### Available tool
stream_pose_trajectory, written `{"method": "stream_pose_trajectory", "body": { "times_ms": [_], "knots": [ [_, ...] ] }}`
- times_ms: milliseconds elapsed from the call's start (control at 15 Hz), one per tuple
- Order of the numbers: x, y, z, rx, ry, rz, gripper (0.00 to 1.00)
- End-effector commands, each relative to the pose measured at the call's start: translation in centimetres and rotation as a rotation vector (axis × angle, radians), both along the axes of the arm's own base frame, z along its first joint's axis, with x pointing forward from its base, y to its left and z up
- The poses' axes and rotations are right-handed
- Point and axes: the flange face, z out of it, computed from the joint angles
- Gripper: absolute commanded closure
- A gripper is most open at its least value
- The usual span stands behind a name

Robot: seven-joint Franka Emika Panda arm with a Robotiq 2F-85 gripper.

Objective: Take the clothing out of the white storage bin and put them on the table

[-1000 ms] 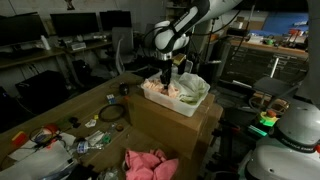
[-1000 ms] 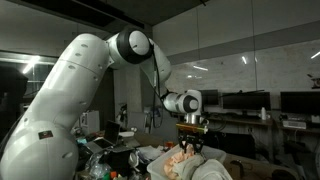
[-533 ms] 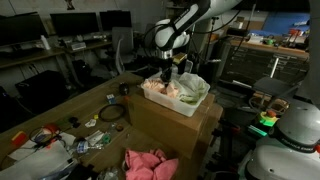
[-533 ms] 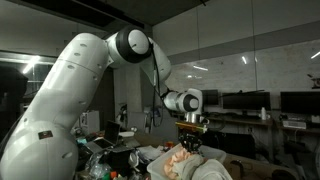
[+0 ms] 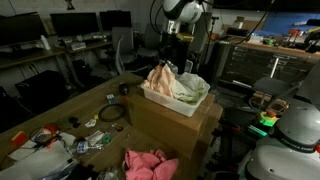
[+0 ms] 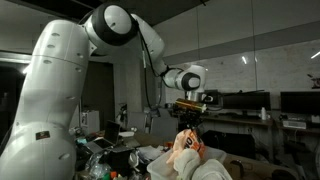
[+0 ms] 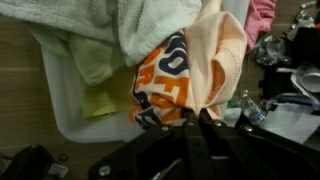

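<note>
I will next lift my gripper up and swing it past the bin's rim toward the pink-red garment [image 5: 150, 163] on the tabletop to release, as the orange garment still hangs over the bin.
My gripper [image 5: 170, 55] is shut on the orange printed garment [image 5: 162, 78], which hangs from it with its lower part still in the white storage bin [image 5: 185, 108]. The other exterior view has the gripper [image 6: 187, 122] pinching the same garment [image 6: 185, 145] at its top. In the wrist view the fingers [image 7: 197, 118] meet on a fold of the orange garment [image 7: 178, 75]. Below it the bin [image 7: 60, 105] holds a pale yellow-green piece [image 7: 100, 100] and a whitish one [image 7: 135, 25]. A pink-red garment [image 5: 150, 163] lies on the table [image 5: 60, 112] near its front.
The bin rests on a brown cardboard box [image 5: 170, 130] at the table's edge. Small multicoloured clutter [image 5: 60, 140] and a coiled cable [image 5: 110, 114] lie on the worktop. A plastic bottle [image 7: 250, 105] lies beside the bin. Dark desks with monitors [image 5: 70, 25] stand behind.
The gripper closed on the orange garment inside the bin, then rose, drawing the garment up out of the pile.
</note>
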Motion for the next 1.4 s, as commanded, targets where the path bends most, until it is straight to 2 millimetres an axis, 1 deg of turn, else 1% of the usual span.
{"method": "stream_pose_trajectory", "body": {
  "times_ms": [0,200,467,600,733,867,933,1333],
  "knots": [
    [-2.2,0.3,6.7,0.084,-0.14,-0.105,0.95],
    [-3.0,0.9,11.1,0.176,-0.241,-0.182,0.95],
    [-4.5,1.7,15.9,0.32,-0.359,-0.28,0.96],
    [-5.1,1.8,17.8,0.401,-0.41,-0.32,0.96],
    [-5.1,2.3,19.1,0.482,-0.448,-0.339,0.96],
    [-4.6,3.9,19.6,0.543,-0.394,-0.233,0.96],
    [-4.3,5.0,19.4,0.571,-0.348,-0.176,0.96],
    [-2.7,12.8,17.7,0.674,-0.085,0.088,0.96]
  ]
}}
